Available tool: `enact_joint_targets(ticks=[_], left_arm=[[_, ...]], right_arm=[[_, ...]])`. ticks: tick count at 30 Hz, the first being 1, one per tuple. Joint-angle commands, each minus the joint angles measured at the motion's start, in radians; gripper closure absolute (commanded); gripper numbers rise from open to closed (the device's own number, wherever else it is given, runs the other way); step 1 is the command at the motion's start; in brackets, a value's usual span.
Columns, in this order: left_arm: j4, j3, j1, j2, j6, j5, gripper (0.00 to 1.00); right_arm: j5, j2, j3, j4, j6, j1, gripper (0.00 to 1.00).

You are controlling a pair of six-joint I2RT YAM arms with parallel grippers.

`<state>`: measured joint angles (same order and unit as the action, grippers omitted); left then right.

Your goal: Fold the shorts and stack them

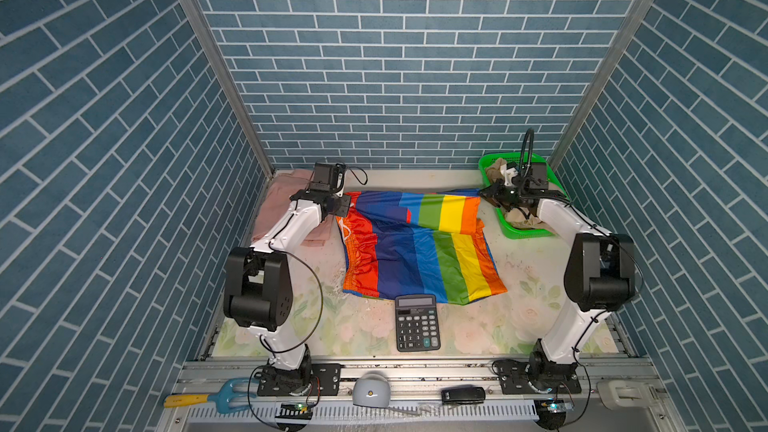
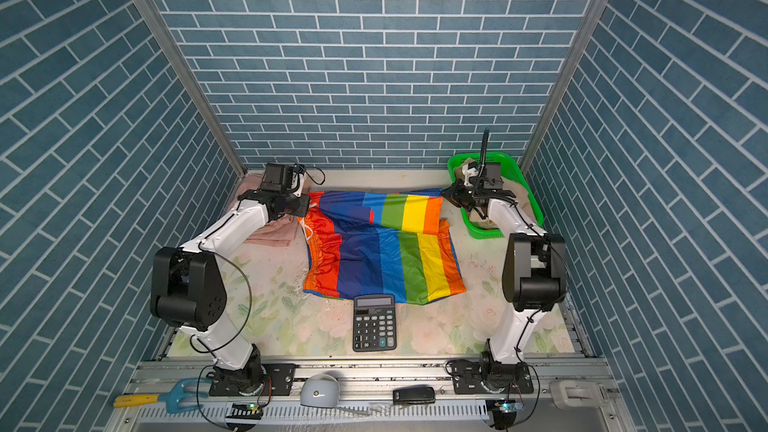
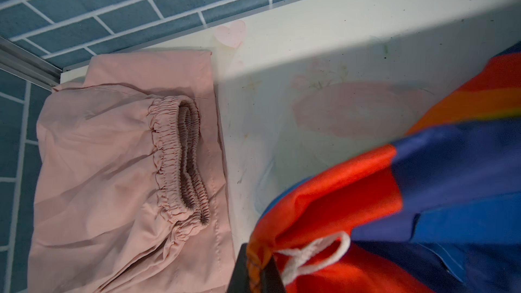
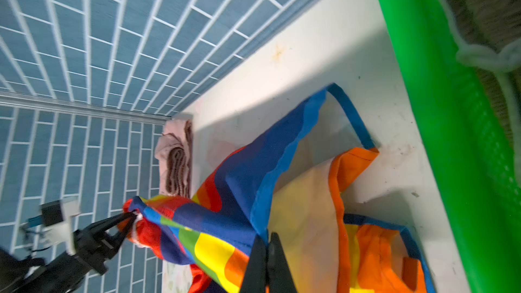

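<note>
The lifted leg hem hangs beyond the near leg, so the robot's right gripper will move back and down over that leg's orange end (image 1: 481, 248) (image 4: 375, 252) and let go of the hem.
The rainbow-striped shorts (image 1: 415, 255) (image 2: 374, 251) lie spread across the middle of the table, with their far part lifted a little. My left gripper (image 1: 343, 205) (image 3: 260, 266) is shut on the red waist corner by the white drawstring (image 3: 313, 252). My right gripper (image 1: 484, 193) (image 4: 266, 238) is shut on the leg hem at the far right. The pale pink shorts (image 1: 282, 187) (image 3: 112, 164) lie folded in the far left corner. The beige shorts (image 1: 517, 217) (image 4: 479, 9) sit bunched in the basket.
A green mesh basket (image 1: 528, 232) (image 4: 437, 108) stands at the far right, close behind my right gripper. A black calculator (image 1: 417, 322) (image 2: 374, 322) lies in front of the rainbow shorts, touching their near edge. Walls close in the back and both sides.
</note>
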<state>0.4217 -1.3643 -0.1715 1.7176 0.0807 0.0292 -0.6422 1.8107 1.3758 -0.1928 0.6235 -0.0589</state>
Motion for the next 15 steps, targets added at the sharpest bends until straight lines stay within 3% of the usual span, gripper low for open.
enact_joint_targets(ticks=[1,8,15], left_arm=[[0.031,-0.027,0.004,0.008,-0.025,0.179,1.00],[0.052,-0.046,0.006,0.030,-0.067,0.203,1.00],[0.049,-0.038,-0.021,0.030,-0.081,0.178,1.00]], right_arm=[[0.017,-0.090,-0.095,-0.018,0.034,0.015,1.00],[0.131,-0.196,-0.325,-0.060,-0.003,-0.006,1.00],[0.199,-0.188,-0.360,-0.144,-0.051,-0.051,1.00]])
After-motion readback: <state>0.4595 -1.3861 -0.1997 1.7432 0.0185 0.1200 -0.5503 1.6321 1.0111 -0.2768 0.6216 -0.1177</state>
